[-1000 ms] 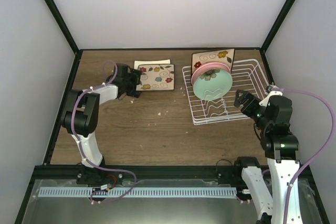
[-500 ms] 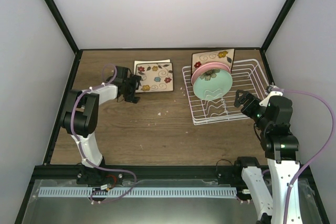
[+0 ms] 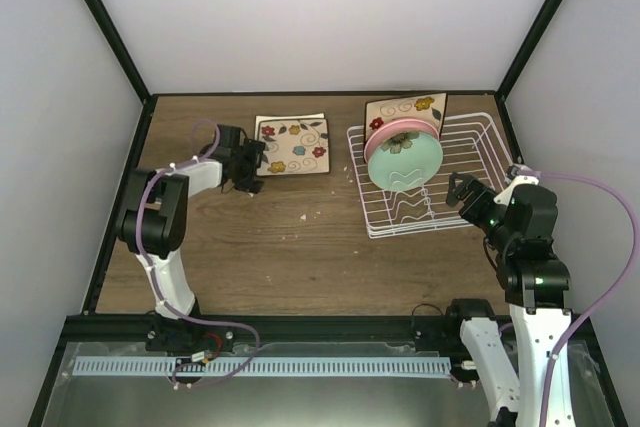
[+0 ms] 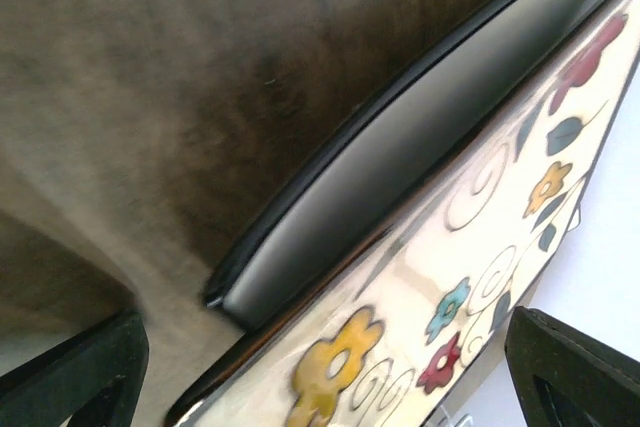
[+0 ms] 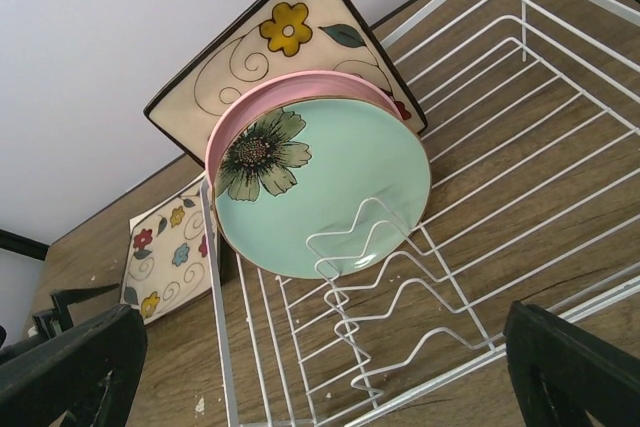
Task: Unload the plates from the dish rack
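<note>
I should next move my left gripper up and to the right in the top view, onto the mint-green plate's flower-side rim, because that plate stands at the very front.
The white wire dish rack (image 3: 470, 162) (image 5: 560, 77) holds three upright plates: a mint-green round one with a flower (image 3: 405, 165) (image 5: 330, 187), a pink one (image 3: 398, 129) (image 5: 262, 99) behind it, and a square flowered cream one (image 3: 405, 107) (image 5: 270, 42) at the back. Another square flowered plate (image 3: 295, 145) (image 4: 450, 297) (image 5: 170, 252) lies flat on the table, left of the rack. My left gripper (image 3: 249, 165) (image 4: 330, 377) is open at that plate's left edge, gripping nothing. My right gripper (image 3: 462, 193) (image 5: 325, 377) hangs open at the rack's front right corner, empty.
A pale plate edge (image 3: 290, 119) shows under the flat plate's far side. Black frame posts and white walls enclose the wooden table (image 3: 300, 247). Small crumbs (image 3: 305, 215) lie in front of the flat plate.
The left gripper has drawn back slightly to the left off the flat plate's edge, and the plate has settled a little leftward. The right arm has not moved.
</note>
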`<state>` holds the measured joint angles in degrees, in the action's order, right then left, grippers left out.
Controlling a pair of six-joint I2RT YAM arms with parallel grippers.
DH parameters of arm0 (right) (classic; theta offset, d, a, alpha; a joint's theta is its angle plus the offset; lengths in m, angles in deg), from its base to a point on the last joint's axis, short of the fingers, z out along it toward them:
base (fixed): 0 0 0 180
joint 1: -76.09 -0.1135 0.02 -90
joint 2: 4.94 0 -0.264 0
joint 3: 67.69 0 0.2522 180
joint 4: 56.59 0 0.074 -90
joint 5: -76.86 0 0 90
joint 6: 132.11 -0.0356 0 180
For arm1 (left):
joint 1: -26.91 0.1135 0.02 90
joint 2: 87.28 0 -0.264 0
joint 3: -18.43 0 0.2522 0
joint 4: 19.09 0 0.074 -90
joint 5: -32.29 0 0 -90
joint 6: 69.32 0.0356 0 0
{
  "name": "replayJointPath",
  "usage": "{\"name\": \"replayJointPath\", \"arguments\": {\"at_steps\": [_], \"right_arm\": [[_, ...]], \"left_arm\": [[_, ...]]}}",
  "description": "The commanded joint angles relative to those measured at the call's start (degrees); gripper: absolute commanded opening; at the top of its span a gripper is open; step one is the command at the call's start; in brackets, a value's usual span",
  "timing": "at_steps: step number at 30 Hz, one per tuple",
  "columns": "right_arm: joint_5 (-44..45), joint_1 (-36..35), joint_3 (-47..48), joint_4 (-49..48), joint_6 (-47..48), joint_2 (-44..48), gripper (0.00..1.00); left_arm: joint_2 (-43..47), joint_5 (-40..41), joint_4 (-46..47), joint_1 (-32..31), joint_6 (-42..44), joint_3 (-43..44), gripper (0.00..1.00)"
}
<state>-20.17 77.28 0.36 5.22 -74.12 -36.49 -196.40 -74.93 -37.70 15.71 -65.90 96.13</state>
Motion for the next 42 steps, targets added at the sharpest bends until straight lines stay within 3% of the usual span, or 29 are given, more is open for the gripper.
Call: {"name": "replayJointPath", "arguments": {"at_steps": [1, 5, 10, 14, 16, 17, 19, 22, 27, 32, 42], "right_arm": [[0.1, -0.5, 0.7, 0.0, -0.1, 0.7, 1.00], [-0.3, -0.6, 0.2, -0.4, -0.4, 0.6, 1.00], [-0.3, -0.6, -0.7, -1.0, -0.6, 1.0, 1.00], [0.1, -0.6, -1.2, -2.2, -0.4, 0.8, 1.00], [0.0, -0.5, -1.6, -3.2, -0.5, 0.8, 1.00], [-0.1, -0.5, -1.9, -3.7, -0.6, 0.8, 1.00], [-0.3, -0.5, -2.5, -4.5, -0.8, 0.9, 1.00], [-0.5, -0.5, -3.3, -5.4, -1.5, 1.5, 1.00], [0.2, -0.6, -3.7, -5.7, -2.5, 2.9, 1.00], [0.6, -0.6, -3.8, -5.1, -3.3, 4.1, 1.00], [0.8, -0.6, -4.1, -3.2, -3.4, 6.3, 1.00]], "left_arm": [[5.0, -0.2, -3.4, 0.3, 2.4, -4.7, 1.00], [11.5, 0.2, -6.0, 0.9, 4.7, -8.1, 1.00], [19.2, 1.8, -11.3, 2.5, 10.8, -5.7, 1.00], [21.5, -1.6, -2.0, 3.3, 18.8, -1.0, 1.00], [20.1, -3.8, 6.5, 1.7, 28.4, 5.3, 1.00], [18.5, -6.3, 8.6, 0.2, 38.3, 9.9, 1.00], [13.9, -12.9, 6.5, -3.3, 53.6, 20.4, 1.00], [9.8, -14.0, -0.5, -9.1, 71.2, 29.7, 0.99], [10.8, -11.0, -0.8, -17.9, 94.3, 28.0, 0.82], [10.5, -5.1, -0.3, -25.0, 107.1, 24.4, 0.55], [2.1, 0.9, 2.8, -30.1, 116.2, 26.0, 0.50]]}}
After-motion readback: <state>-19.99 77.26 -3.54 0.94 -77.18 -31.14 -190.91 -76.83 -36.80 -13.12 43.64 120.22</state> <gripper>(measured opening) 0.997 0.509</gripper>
